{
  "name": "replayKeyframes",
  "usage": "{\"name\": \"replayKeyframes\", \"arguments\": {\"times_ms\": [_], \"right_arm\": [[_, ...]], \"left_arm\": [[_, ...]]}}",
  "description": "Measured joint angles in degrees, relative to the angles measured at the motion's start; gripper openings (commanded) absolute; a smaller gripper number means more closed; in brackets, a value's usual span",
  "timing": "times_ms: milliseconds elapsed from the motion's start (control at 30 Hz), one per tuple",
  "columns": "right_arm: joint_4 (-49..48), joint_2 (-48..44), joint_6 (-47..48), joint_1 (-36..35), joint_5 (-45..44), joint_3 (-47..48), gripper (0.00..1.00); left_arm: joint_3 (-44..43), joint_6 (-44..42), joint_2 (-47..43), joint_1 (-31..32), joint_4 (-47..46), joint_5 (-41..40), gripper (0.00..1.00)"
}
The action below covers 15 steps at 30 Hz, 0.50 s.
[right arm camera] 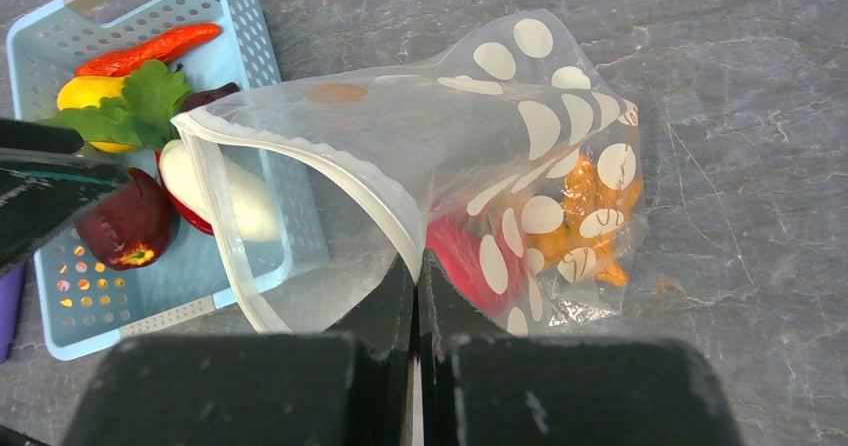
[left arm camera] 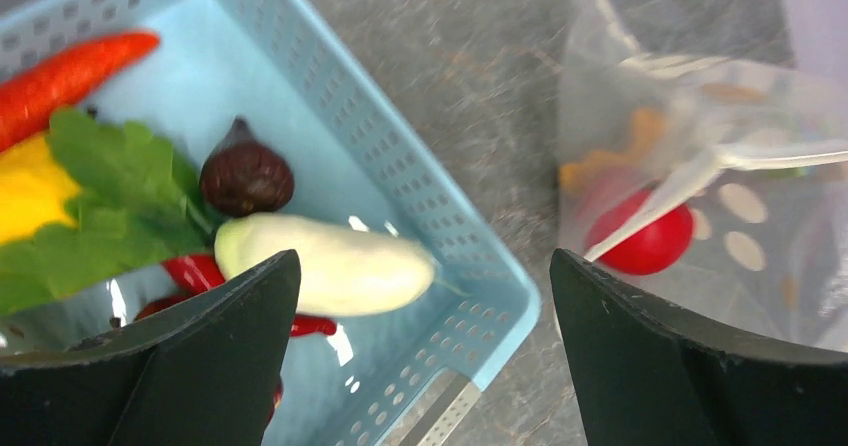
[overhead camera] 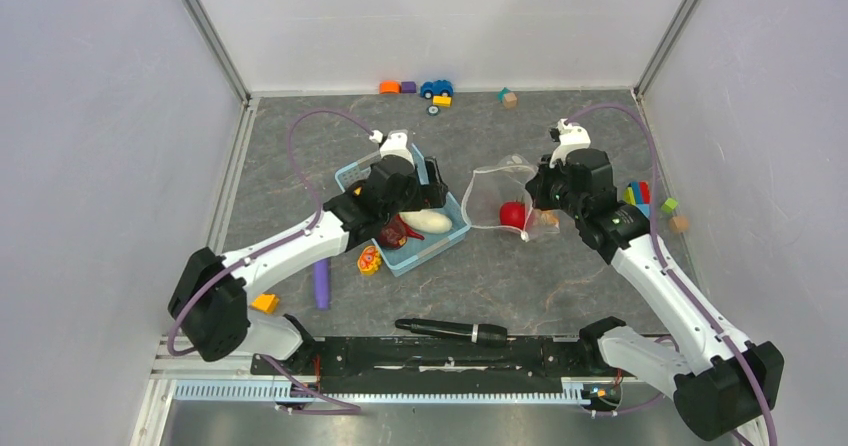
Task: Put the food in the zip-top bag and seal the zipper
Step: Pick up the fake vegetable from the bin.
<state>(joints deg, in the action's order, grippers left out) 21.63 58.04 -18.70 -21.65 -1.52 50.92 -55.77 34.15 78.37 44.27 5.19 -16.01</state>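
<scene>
My left gripper turns and lowers into the basket next until its open fingers straddle the white oblong's middle (overhead camera: 427, 222) (left arm camera: 325, 265), because the piece lies lengthwise across their gap.
The clear zip-top bag (overhead camera: 495, 191) with white dots lies right of the light-blue basket (overhead camera: 452, 228), its mouth held open toward the basket. A red tomato (overhead camera: 513, 214) and an orange piece (right arm camera: 590, 216) are inside it. My right gripper (right arm camera: 417, 266) is shut on the zipper (right arm camera: 330, 171) at the mouth's near edge. My left gripper (left arm camera: 425, 366) is open and empty over the basket's corner (left arm camera: 430, 206), just above the white oblong (left arm camera: 330, 261). The basket also holds the maroon piece (left arm camera: 246, 178), the carrot (left arm camera: 60, 76), the yellow round (left arm camera: 25, 191) and the red chili (left arm camera: 195, 271).
A purple stick (overhead camera: 321, 284), a yellow-red piece (overhead camera: 369, 260) and a yellow block (overhead camera: 265, 303) lie left of and below the basket. A black tool (overhead camera: 450, 328) lies near the front rail. Toy blocks sit at the back wall (overhead camera: 436, 89) and by the right wall (overhead camera: 640, 196).
</scene>
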Motion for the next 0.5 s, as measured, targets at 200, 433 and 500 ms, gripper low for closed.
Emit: {"name": "replayKeyframes", "arguments": {"times_ms": [200, 433, 500], "right_arm": [[0.4, 0.9, 0.4, 0.0, -1.0, 0.0, 0.00], [0.6, 1.0, 0.8, 0.0, -2.7, 0.0, 0.00], [0.7, 1.0, 0.9, 0.0, -3.4, 0.0, 0.00]], "left_arm": [[-0.4, 7.6, 3.5, -0.4, 6.7, 0.8, 1.00], [-0.4, 15.6, 6.2, -0.4, 8.9, 1.5, 1.00], [-0.4, 17.3, 7.1, -0.4, 9.8, 1.5, 1.00]]}}
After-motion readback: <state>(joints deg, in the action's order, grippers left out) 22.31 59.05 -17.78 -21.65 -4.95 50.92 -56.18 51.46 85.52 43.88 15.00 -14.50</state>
